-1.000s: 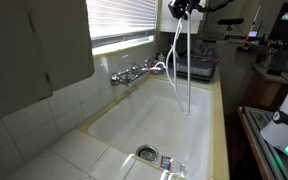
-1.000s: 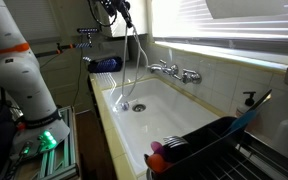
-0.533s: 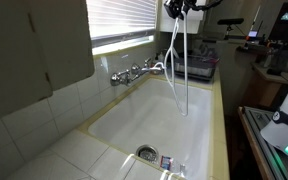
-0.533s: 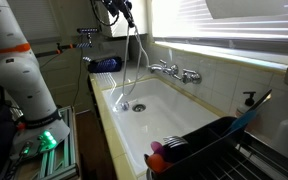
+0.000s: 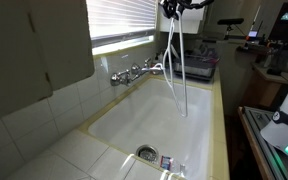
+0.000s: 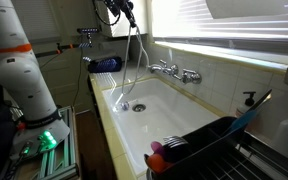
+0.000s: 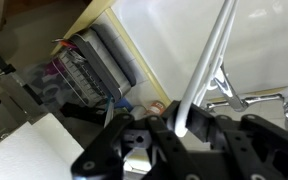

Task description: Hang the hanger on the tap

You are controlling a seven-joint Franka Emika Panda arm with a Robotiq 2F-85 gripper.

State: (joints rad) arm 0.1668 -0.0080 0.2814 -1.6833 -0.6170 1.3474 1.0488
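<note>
The white hanger's hook is already at the tap's spout, which is below and outward. My gripper will next move outward and down to release it there.
The white hanger dangles lengthwise from my gripper high above the sink, its low end over the basin. Both exterior views show the hanger at the chrome tap on the tiled wall. From the other side the gripper is up by the window, with the tap off to its right. The wrist view shows my gripper shut on one end of the hanger, which runs up and away toward the tap.
The white sink has a round drain with small items by it. A black rack with dishes sits at one end of the sink. Window blinds hang above the tap.
The gripper and the hanging hanger have shifted slightly sideways toward the tap's side. The grip is unchanged.
</note>
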